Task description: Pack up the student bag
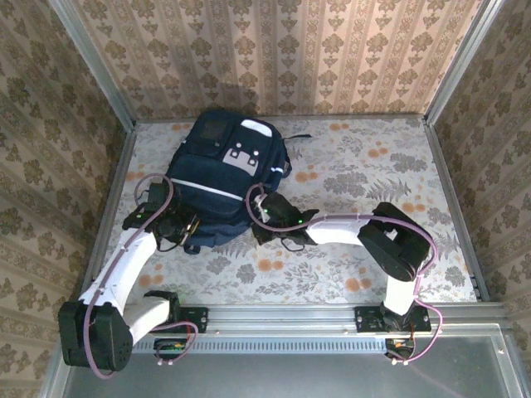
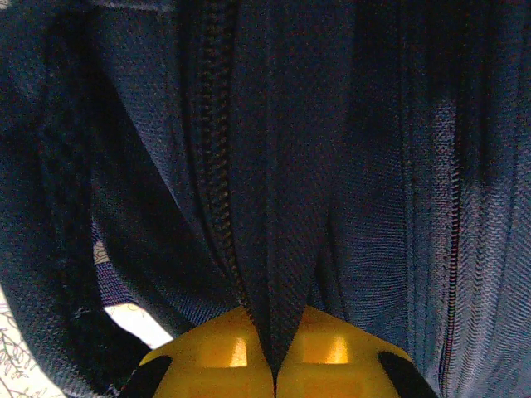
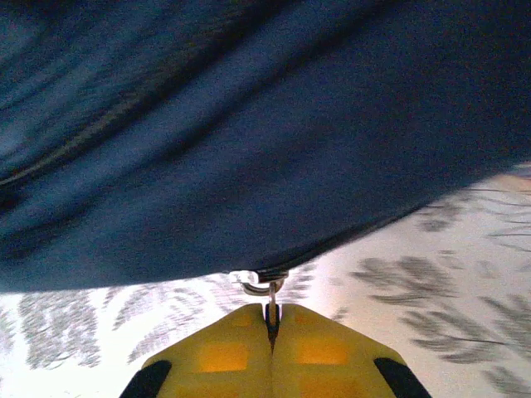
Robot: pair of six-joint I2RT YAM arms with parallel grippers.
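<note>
The bag's side strap [image 1: 285,166] lies outward of the zipper pull, and my left gripper holds the bag's fabric. My right gripper needs to pull the zipper pull along the bag's edge toward that strap and let go.
The student bag [image 1: 222,170], dark navy with a thin white stripe and a grey buckle patch, lies at the back left of the table. My left gripper [image 1: 187,232] is at the bag's near left corner. In the left wrist view it [image 2: 275,336] is shut on a fold of the bag's fabric [image 2: 278,207], next to a line of zipper teeth [image 2: 211,149]. My right gripper [image 1: 262,217] is at the bag's near right edge. In the right wrist view it [image 3: 271,313] is shut on a small metal zipper pull [image 3: 267,286] that hangs under the navy fabric [image 3: 249,141].
A floral cloth [image 1: 365,174] covers the table to the right of the bag and in front of it. Patterned walls [image 1: 282,50] close in the back and both sides. A metal rail [image 1: 282,315] with the arm bases runs along the near edge.
</note>
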